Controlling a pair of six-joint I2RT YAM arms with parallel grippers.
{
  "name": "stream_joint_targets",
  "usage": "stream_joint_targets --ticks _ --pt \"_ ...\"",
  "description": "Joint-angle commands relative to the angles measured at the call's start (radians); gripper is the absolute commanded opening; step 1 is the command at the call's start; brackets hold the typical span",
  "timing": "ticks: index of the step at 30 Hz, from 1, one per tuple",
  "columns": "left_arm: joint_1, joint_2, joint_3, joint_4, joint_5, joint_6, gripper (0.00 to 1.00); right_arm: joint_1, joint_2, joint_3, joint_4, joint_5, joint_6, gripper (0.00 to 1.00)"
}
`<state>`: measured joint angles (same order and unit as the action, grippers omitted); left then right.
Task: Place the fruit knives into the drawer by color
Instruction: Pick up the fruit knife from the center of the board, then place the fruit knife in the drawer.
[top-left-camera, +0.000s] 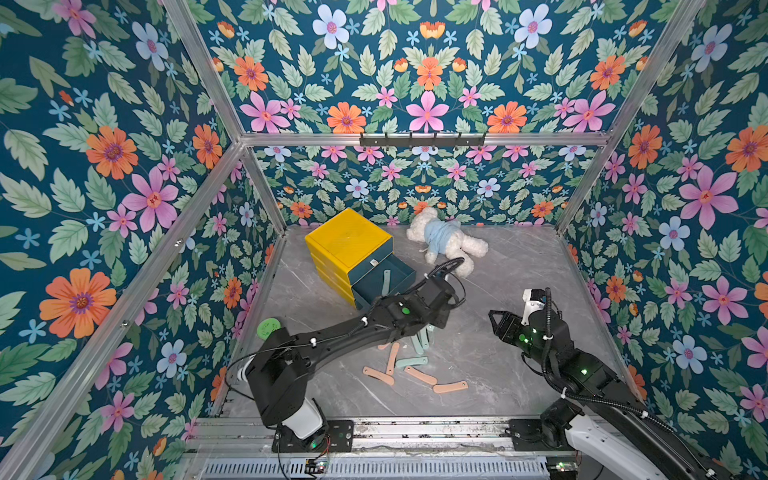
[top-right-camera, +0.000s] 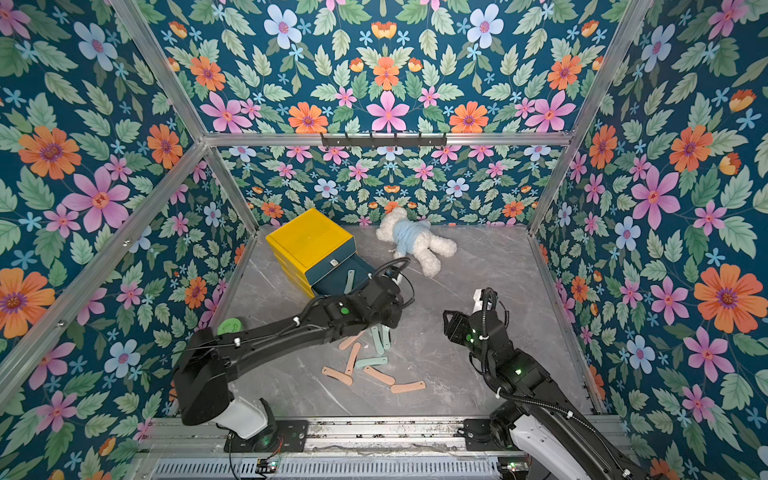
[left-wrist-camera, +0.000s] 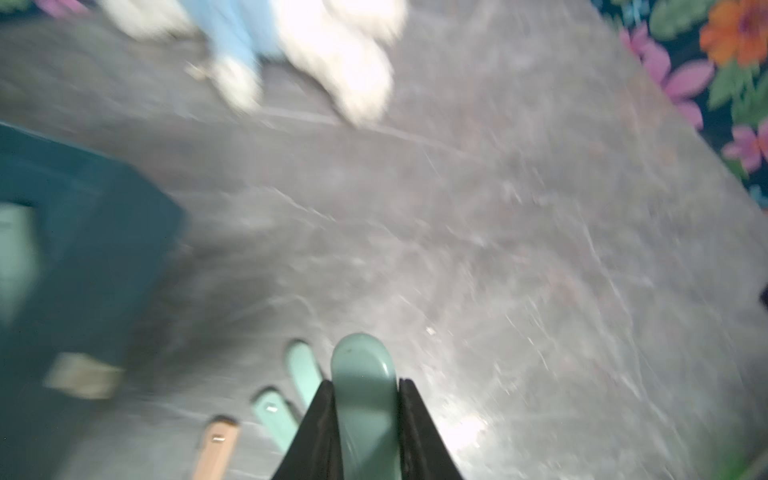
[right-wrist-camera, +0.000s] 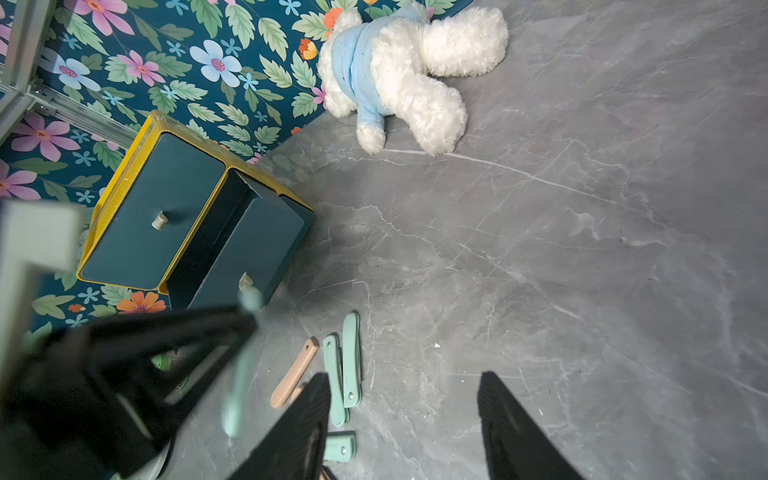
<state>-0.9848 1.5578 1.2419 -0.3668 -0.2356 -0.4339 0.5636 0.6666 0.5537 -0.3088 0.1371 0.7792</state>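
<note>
My left gripper should next swing outward toward the yellow cabinet (top-left-camera: 347, 239), over the open drawer (top-left-camera: 399, 274), and let go of the knife beside the teal one inside, because their colors match.
My left gripper (left-wrist-camera: 365, 380) is shut on a pale teal fruit knife (left-wrist-camera: 363, 399), lifted just above the pile, beside the open drawer. The rest of the fruit knives lie on the grey table: salmon pink ones (top-left-camera: 378, 375) (top-left-camera: 450, 387) and pale teal ones (top-left-camera: 411, 361) (right-wrist-camera: 351, 357). The yellow cabinet (top-left-camera: 347, 239) has one dark teal drawer (top-left-camera: 401, 270) pulled out, with a teal knife (top-left-camera: 386, 280) inside. My right gripper (right-wrist-camera: 403, 378) hovers open and empty to the right of the pile, also visible in both top views (top-left-camera: 496, 320) (top-right-camera: 449, 318).
A white teddy bear in a blue top (top-left-camera: 446, 241) lies at the back of the table. A green round object (top-left-camera: 268, 328) sits by the left wall behind my left arm. Flowered walls enclose the table on three sides.
</note>
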Motion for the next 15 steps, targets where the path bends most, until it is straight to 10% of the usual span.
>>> stream_joint_targets --ticks 1,15 --pt "0.055 -0.04 0.039 -0.042 -0.123 0.066 0.23 0.0 0.002 0.002 0.025 -0.005 0.014 0.59" --pt "0.224 0.101 0.185 -0.021 -0.372 0.18 0.24 0.001 0.003 -0.009 0.024 -0.027 0.014 0.59"
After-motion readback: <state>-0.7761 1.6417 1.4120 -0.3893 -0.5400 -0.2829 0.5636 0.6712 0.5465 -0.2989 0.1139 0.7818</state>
